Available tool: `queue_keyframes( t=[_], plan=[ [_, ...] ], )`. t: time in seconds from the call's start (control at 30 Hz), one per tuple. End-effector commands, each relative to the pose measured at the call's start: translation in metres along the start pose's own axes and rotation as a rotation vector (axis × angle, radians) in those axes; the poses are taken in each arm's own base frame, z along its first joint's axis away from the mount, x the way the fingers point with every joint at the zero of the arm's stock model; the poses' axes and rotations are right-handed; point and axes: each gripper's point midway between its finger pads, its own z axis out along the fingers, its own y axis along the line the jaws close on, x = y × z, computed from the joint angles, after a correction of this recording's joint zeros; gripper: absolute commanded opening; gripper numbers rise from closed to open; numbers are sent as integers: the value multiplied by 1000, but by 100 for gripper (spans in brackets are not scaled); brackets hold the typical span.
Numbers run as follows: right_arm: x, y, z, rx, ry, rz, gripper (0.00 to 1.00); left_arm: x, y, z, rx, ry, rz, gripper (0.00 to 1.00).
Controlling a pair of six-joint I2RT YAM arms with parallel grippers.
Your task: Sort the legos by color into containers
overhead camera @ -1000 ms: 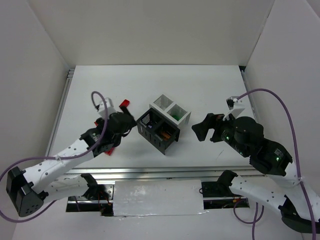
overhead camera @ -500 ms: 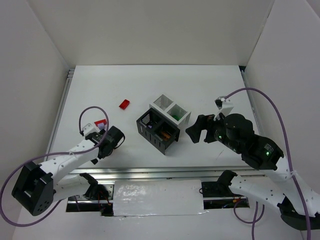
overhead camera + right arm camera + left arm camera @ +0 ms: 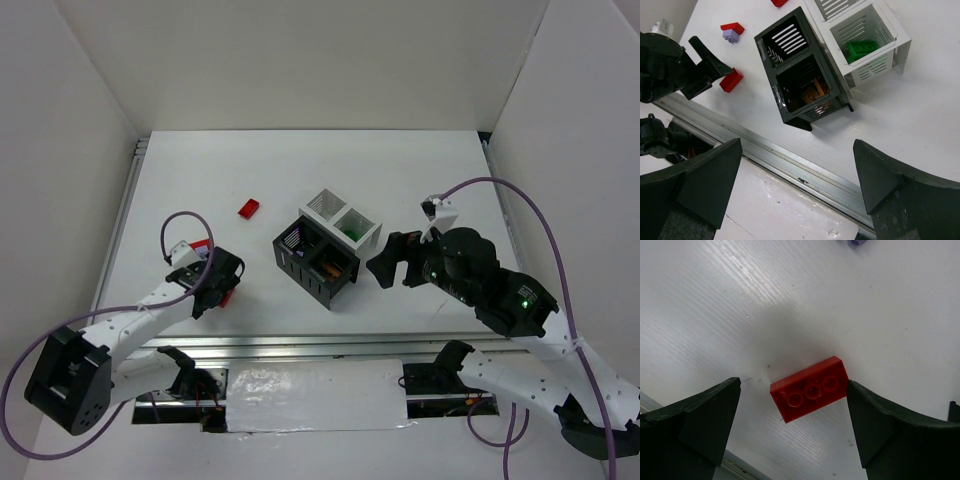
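To lower over the red lego's long sides point(image 3: 227, 298) point(image 3: 811, 389), my left gripper should turn and shift toward the black bin first.
My left gripper point(image 3: 792, 390) is open, low over the table, with a red lego point(image 3: 810, 389) lying between its jaws. The right finger point(image 3: 875, 420) is at the brick's end. In the top view that gripper point(image 3: 224, 286) is left of the containers point(image 3: 325, 207). A light purple lego point(image 3: 731, 36) and a red lego point(image 3: 732, 28) lie beside it. Another red lego point(image 3: 249, 208) lies farther back. A white bin holds a green lego point(image 3: 863, 49) and a black bin holds an orange-brown lego point(image 3: 812, 92). My right gripper point(image 3: 385, 262) is open and empty, raised right of the bins.
The metal rail point(image 3: 805, 167) of the near table edge runs under my right gripper. White walls stand at the back and on both sides. The left arm's purple cable point(image 3: 185, 222) loops above its wrist.
My left gripper pulled back from beside the black bins to the near left and came down around the red lego. My right gripper moved left toward the bins.
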Motion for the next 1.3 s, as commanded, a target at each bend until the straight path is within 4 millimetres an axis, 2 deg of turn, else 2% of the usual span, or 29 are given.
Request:
queue_keyframes(
  t=[0.0,0.2,0.33,0.4,0.5,0.63,0.8,0.9,1.07,1.17,1.27],
  plan=[
    [-10,6,4,-25,-40,-6,100,-5,-10,-2,46,-12,-44,100],
    [-7,3,6,-12,-30,-10,100,-1,-19,2,70,3,16,100],
    [-6,3,5,-15,-32,-10,100,-5,-39,-4,217,-20,138,99],
    [-5,2,5,-16,-31,-10,100,-5,-56,-11,340,-28,189,100],
    [-3,3,6,-20,-26,-11,100,1,-61,-15,404,-9,203,100],
    [-1,4,7,-32,-25,-15,100,9,-64,-16,431,23,240,100],
    [1,4,6,-38,-20,-20,100,19,-53,-3,318,78,274,100],
    [1,4,5,-43,-26,-20,100,22,-53,3,276,95,281,99],
    [2,4,5,-42,-19,-24,100,31,-63,6,296,138,301,97],
    [2,3,5,-36,-24,-22,100,36,-64,9,295,155,312,89],
    [3,3,6,-40,-21,-25,100,37,-62,11,279,160,312,72]
  ],
)
